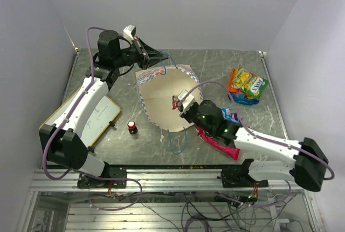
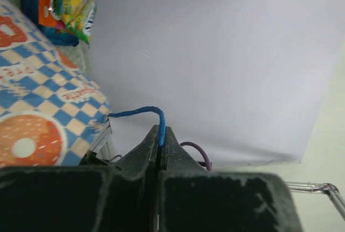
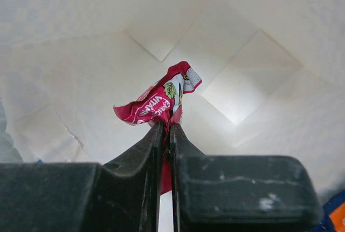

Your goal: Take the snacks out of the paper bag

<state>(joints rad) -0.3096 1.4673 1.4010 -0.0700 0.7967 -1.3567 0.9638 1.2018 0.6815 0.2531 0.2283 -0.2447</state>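
Observation:
Next, my right gripper lifts past the bag's rim, then goes outward and down onto the green-and-orange pile. The crumpled red packet point(image 3: 159, 102) is still inside the bag point(image 1: 161, 94).
The paper bag point(image 1: 161, 94) stands upright, its wide mouth turned up toward the overhead camera. Its checkered band point(image 2: 48, 108) fills the left of the left wrist view. My left gripper point(image 1: 160, 59) is shut on the bag's blue cord handle point(image 2: 159, 121) at the far rim. My right gripper point(image 1: 177, 102) reaches inside the bag, shut on a crumpled red snack packet point(image 3: 159, 102) against the cream interior point(image 3: 259, 70). Outside the bag lie a green-and-orange pile of snacks point(image 1: 248, 84), a blue-purple packet point(image 1: 230, 114) and a magenta packet point(image 1: 218, 143) under the right arm.
A white wood-framed whiteboard point(image 1: 94, 116) lies at the left under the left arm. A small red-capped bottle point(image 1: 132, 127) stands just left of the bag. A second blue cord handle point(image 1: 175, 143) trails toward the near edge. Walls close in on three sides.

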